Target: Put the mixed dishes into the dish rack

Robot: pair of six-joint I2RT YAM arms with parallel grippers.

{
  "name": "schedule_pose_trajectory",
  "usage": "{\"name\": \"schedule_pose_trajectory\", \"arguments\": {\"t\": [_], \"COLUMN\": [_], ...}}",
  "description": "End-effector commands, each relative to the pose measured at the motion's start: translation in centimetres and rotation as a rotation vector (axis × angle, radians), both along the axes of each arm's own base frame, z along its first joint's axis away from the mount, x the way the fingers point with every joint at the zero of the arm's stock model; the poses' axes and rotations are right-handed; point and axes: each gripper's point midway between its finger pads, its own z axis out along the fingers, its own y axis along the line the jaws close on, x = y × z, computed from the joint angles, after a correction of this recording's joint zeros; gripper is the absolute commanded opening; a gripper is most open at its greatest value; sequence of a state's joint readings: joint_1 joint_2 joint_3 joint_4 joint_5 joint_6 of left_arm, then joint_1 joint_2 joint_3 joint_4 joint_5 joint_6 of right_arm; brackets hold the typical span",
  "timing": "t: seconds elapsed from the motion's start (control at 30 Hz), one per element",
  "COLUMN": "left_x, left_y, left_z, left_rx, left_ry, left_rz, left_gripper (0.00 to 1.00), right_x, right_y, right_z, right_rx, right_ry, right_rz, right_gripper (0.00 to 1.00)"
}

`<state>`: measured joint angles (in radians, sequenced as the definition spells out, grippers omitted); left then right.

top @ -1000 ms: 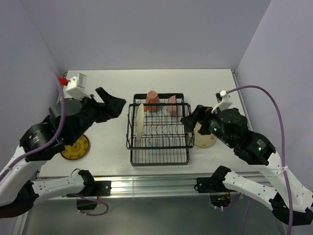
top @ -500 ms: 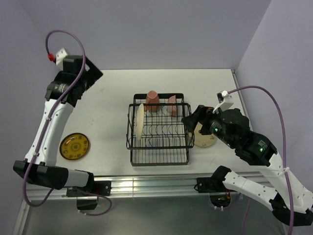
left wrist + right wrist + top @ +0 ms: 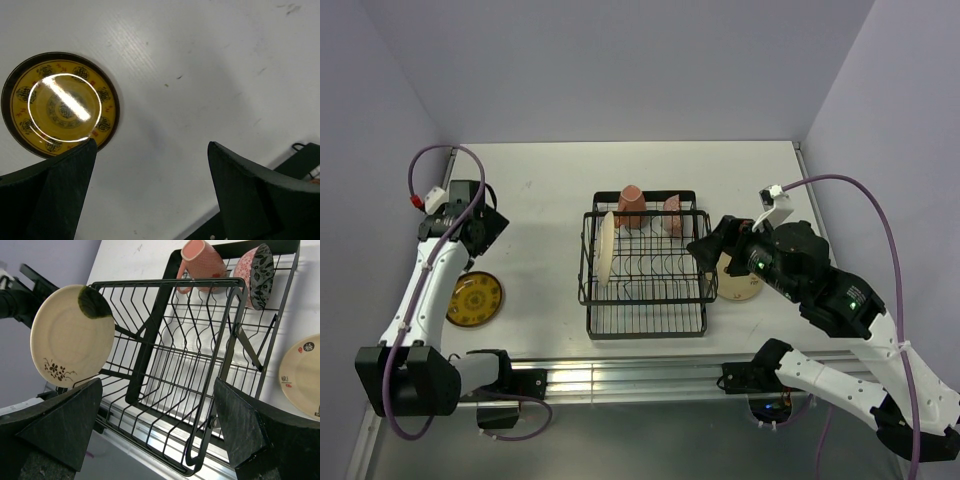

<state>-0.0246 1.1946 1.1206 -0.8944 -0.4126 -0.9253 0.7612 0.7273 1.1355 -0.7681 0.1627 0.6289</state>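
My left gripper's fingers are open. Next they should move down and back, to either side of the far rim of the yellow patterned plate (image 3: pixel 473 299), then close.
The black wire dish rack (image 3: pixel 645 300) stands mid-table. One cream plate (image 3: pixel 607 250) is upright in its left slots. A pinkish mug (image 3: pixel 631 207) and a small bowl (image 3: pixel 673 215) sit at its back. A second cream plate (image 3: pixel 742 282) lies flat on the table right of the rack. The yellow patterned plate (image 3: pixel 473 299) lies flat at the front left. My left gripper (image 3: pixel 478 232) hangs open and empty just behind that yellow plate (image 3: pixel 60 105). My right gripper (image 3: pixel 708 250) is open and empty over the rack's right edge (image 3: pixel 200 360), beside the flat plate (image 3: pixel 302 375).
Lilac walls close in the table at the back and both sides. An aluminium rail (image 3: pixel 620 380) runs along the near edge. Purple cables loop off both wrists. White tabletop (image 3: pixel 200 75) shows between the yellow plate and the rack.
The left arm pulled away from the rack, swung left and came down over the table by the yellow plate. The right arm has barely moved.
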Motion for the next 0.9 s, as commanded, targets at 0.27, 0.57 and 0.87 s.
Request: {"name": "schedule_pose_trajectory", "arguments": {"t": [0.27, 0.57, 0.87], "left_x": [-2.3, -1.5, -2.9], "left_y": [1.9, 2.4, 4.5], "left_z": [-6.2, -9.9, -12.0], "left_rx": [0.014, 0.025, 0.136], "left_ry": [0.189, 0.342, 0.494], "left_rz": [0.002, 0.035, 0.117], "left_gripper": [0.95, 0.92, 0.83], "right_x": [0.0, -0.4, -0.3], "right_y": [-0.2, -0.5, -0.4], "right_z": [1.4, 1.1, 0.0], "right_rx": [-0.026, -0.067, -0.082], "right_ry": [-0.097, -0.128, -0.138], "right_rz": [0.044, 0.08, 0.091], "right_gripper": [1.0, 1.0, 1.0]}}
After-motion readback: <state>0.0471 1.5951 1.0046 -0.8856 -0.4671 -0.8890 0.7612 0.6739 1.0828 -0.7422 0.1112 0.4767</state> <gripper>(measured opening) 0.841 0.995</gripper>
